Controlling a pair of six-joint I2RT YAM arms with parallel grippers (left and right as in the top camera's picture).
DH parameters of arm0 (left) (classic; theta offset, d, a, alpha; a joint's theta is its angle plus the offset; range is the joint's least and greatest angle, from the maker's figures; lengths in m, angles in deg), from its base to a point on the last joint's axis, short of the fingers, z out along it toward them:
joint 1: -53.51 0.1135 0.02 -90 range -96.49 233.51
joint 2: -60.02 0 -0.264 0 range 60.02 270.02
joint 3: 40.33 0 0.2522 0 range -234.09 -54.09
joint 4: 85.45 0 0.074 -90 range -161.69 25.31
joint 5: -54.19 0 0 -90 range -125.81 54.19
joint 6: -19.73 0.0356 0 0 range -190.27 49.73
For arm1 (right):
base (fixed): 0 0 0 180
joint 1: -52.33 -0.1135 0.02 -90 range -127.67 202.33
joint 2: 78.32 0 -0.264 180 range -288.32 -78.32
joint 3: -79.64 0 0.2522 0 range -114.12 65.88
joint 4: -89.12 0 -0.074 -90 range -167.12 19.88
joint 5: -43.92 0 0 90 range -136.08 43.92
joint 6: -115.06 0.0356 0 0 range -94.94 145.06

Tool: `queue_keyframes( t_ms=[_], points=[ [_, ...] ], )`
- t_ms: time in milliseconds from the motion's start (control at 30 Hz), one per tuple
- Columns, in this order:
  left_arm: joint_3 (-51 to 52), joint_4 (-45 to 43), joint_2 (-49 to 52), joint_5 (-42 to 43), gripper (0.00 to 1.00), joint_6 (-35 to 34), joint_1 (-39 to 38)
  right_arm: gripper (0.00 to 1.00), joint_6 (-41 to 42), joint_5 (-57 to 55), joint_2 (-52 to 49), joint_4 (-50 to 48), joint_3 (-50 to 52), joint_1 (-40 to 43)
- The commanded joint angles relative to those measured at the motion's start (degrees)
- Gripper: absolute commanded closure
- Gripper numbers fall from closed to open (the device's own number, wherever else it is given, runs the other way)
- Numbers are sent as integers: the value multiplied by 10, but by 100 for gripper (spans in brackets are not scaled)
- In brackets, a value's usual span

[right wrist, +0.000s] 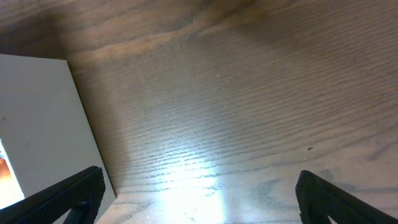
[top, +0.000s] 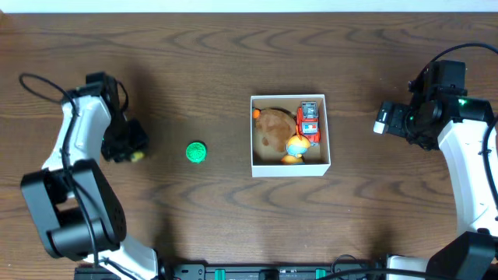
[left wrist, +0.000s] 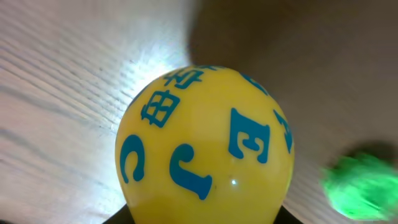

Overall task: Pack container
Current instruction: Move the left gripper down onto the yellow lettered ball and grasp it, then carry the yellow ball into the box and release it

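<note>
My left gripper needs to rise, swing past the green cup-shaped toy and go down into the container's near corner (top: 264, 155) on that toy's side, as the container's bare bottom shows there.
The container (top: 289, 170), a white-walled square box, stands at the table's middle. It holds a brown plush toy (top: 271, 129), a red toy truck (top: 310, 120) and a small orange, yellow and blue toy (top: 296, 146). Its white wall also shows in the right wrist view (right wrist: 37, 124). My left gripper (top: 128, 148) is at the left, shut on a yellow ball with blue letters (left wrist: 205, 149); its jaws (left wrist: 205, 219) are mostly hidden by the ball. A green cup-shaped toy (top: 196, 152) lies between it and the container, also blurred in the left wrist view (left wrist: 364, 183). My right gripper (top: 387, 118) (right wrist: 205, 205) is open and empty, right of the container.
Bare dark wood table (top: 194, 62) lies around the box. The arm bases stand at the front left and front right corners. Cables run along the front edge.
</note>
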Motion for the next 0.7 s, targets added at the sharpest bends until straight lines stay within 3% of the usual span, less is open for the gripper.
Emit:
queue_keyframes(
  t_ms=[0,300,500,667],
  points=[
    [-78,28,-68,2,73,0,-46,1,1,4,-4,1,3,2],
    [-130,4,-184,2,73,6,-264,1,1,4,-4,1,3,2],
    [-125,-21,-150,2,73,6,-407,1,1,4,-4,0,3,2],
    [-125,-43,-80,2,73,6,-480,1,1,4,-4,1,3,2]
  ],
)
